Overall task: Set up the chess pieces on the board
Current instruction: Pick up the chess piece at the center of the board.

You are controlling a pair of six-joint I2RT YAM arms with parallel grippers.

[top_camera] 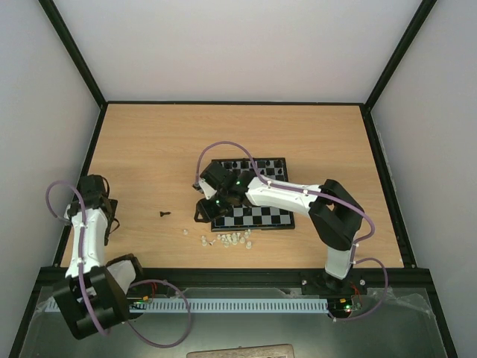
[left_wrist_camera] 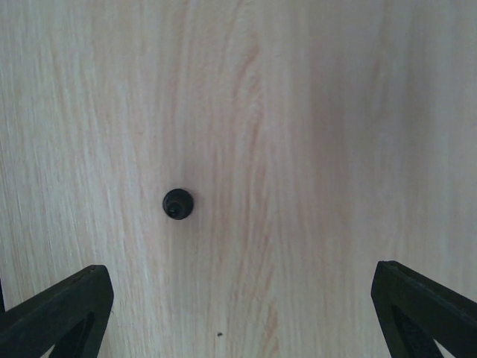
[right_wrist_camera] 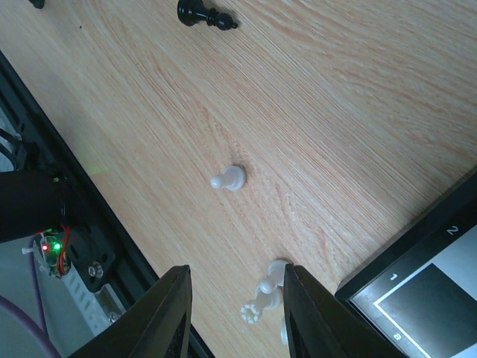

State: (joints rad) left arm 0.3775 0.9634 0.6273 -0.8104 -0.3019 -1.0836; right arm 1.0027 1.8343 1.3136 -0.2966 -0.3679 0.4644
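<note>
I should lower my left gripper next and move it to the left in the wrist view onto the small black piece (left_wrist_camera: 178, 203), because the piece stands off the middle line between the fingers.
The board (top_camera: 261, 216) lies mid-table, and its corner shows in the right wrist view (right_wrist_camera: 417, 287). Several black chess pieces (top_camera: 240, 165) stand along its far side, partly hidden by my right arm. One black piece (top_camera: 164, 214) lies on the table left of the board; it also shows in the right wrist view (right_wrist_camera: 205, 15). My right gripper (top_camera: 202, 213) (right_wrist_camera: 235, 313) is open and empty, low over the table at the board's left edge, with whitish pieces (right_wrist_camera: 267, 294) on the table below, clear of its fingers. My left gripper (top_camera: 104, 212) (left_wrist_camera: 242, 321) is open and empty above a small black piece (left_wrist_camera: 178, 203).
A cluster of whitish translucent pieces (top_camera: 226, 239) lies on the table in front of the board. A single whitish pawn (right_wrist_camera: 229, 179) lies apart from it. The table's black front rail (right_wrist_camera: 82, 224) is well away from my right gripper.
</note>
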